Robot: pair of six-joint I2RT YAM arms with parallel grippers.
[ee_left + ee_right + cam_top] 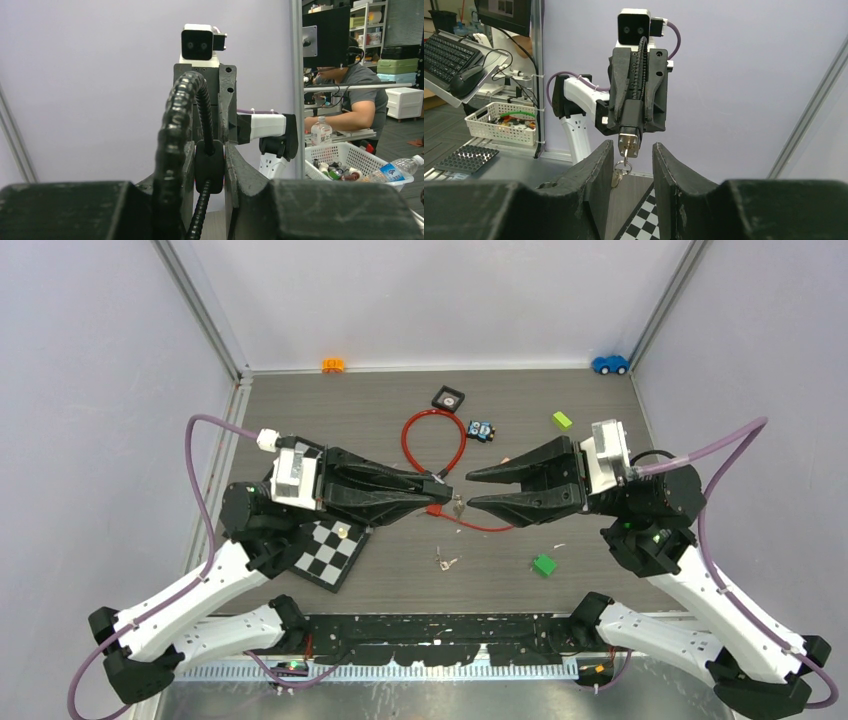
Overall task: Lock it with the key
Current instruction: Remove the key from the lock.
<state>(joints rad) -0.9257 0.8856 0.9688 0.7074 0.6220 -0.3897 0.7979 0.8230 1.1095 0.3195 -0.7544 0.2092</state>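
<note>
The key still sits just beyond my right gripper's open fingers. It comes between them next as the gripper eases slightly down and toward the lock's metal end.
My left gripper [432, 490] is shut on the dark body of the lock [209, 165], held off the table. The lock's ribbed cable [172, 130] loops up in front of the left wrist camera, and a red cable [412, 430] lies in a loop behind. In the right wrist view the lock's metal end [629, 141] faces me with the key [625, 156] stuck in it; a ring with a second key [617, 176] hangs below. My right gripper [631, 150] is open, one finger on each side of the key, touching nothing.
A checkerboard tile [330, 552] lies under the left arm. A loose bunch of keys [445, 562] and a green block [544, 565] lie near the front. Farther back are a black square piece [449, 398], a small blue toy [481, 430], another green block [562, 420], an orange toy [333, 365] and a blue car [610, 364].
</note>
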